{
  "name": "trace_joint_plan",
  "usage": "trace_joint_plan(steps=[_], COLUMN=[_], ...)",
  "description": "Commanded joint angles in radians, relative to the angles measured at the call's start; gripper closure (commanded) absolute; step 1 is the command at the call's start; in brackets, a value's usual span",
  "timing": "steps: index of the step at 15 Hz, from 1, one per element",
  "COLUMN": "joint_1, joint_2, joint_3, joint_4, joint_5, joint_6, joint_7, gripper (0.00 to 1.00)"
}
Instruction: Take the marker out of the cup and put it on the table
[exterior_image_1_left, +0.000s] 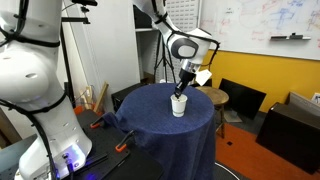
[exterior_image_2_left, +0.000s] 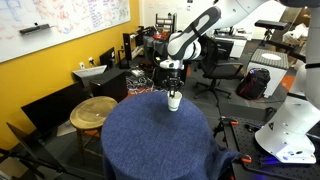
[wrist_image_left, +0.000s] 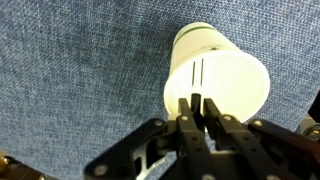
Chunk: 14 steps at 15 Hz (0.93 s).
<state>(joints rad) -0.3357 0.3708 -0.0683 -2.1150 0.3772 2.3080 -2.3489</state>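
The bare cloth beside the cup is empty, so my gripper will next lift the marker past the cup's rim and release it over there.
The white cup (wrist_image_left: 215, 75) stands upright on the navy-draped round table (wrist_image_left: 70, 70). In the wrist view my gripper (wrist_image_left: 196, 106) hangs right over the cup's mouth, its fingers pressed onto the thin white marker (wrist_image_left: 197, 97), which points down into the cup. In both exterior views the gripper (exterior_image_1_left: 183, 88) (exterior_image_2_left: 172, 85) is just above the cup (exterior_image_1_left: 179, 106) (exterior_image_2_left: 173, 101), which sits near the middle of the table (exterior_image_1_left: 160, 128) (exterior_image_2_left: 150, 140) in the first view and near the far edge in the second. The marker is too small to make out there.
A round brown wooden stool (exterior_image_2_left: 93, 110) (exterior_image_1_left: 213, 95) stands beside the table. Black chairs, desks and a yellow wall with a whiteboard lie beyond. A white robot base (exterior_image_1_left: 57, 157) stands close to the table, with orange-handled tools (exterior_image_1_left: 122, 147) on the black plate beside it.
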Motion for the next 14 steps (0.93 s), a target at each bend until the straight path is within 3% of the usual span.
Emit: trace_joint_plan(steps=[1,14], joint_1=[-0.012,0.038], joint_2=[-0.071,-0.303], joint_3=[0.009,-0.025], joint_4=[-0.049,-0.209], joint_5=[0.029,0.021], joint_6=[-0.009,0.005], joint_7=[-0.021,-0.005], gripper=[0.95,0.95])
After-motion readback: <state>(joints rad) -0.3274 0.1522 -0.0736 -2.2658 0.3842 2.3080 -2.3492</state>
